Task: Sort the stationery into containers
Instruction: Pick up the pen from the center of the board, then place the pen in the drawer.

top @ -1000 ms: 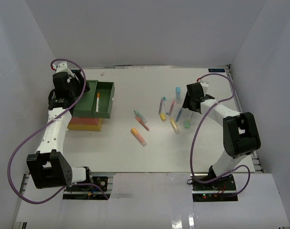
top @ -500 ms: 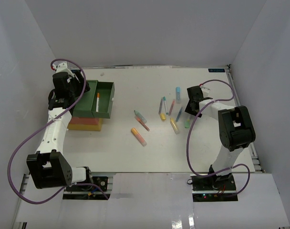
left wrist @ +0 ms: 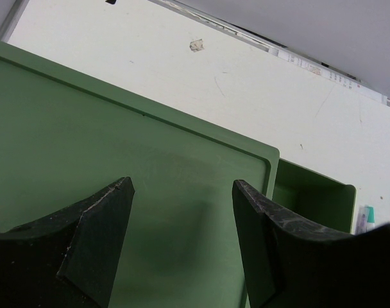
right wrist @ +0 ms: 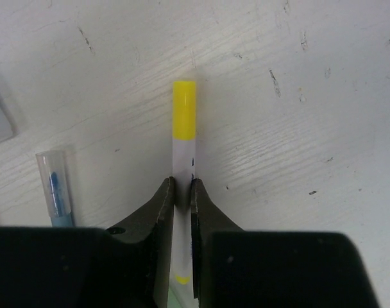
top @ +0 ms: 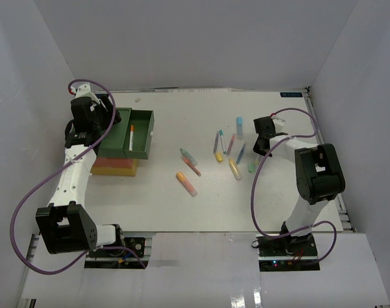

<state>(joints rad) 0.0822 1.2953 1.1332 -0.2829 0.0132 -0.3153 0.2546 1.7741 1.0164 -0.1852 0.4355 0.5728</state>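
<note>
My right gripper should lift the white marker and carry it across the table over the green drawer, which is open and has an orange-tipped pen [top: 131, 137] in it.
Several pens and highlighters of the stationery lie mid-table, among them an orange one [top: 186, 183], a teal one [top: 190, 160] with a red one beside it, and a light blue one [top: 240, 127]. My right gripper [top: 262, 140] [right wrist: 182, 183] is shut on a white marker with a yellow cap [right wrist: 184, 119], low against the table. The containers stand stacked at the left: a green one [top: 138, 153] with its drawer pulled out and an orange-tipped pen [top: 131, 137] inside, over a red one and a yellow one [top: 115, 171]. My left gripper [left wrist: 182, 186] [top: 92, 122] hangs open over the green lid [left wrist: 86, 128].
A clear-capped blue pen [right wrist: 54, 186] lies just left of the right gripper's fingers. The green drawer's open end [left wrist: 310, 192] shows past the lid. White walls close in the table on the left, right and back.
My right gripper has turned, come down among the pens and closed on the yellow-capped marker. The left arm has not moved.
</note>
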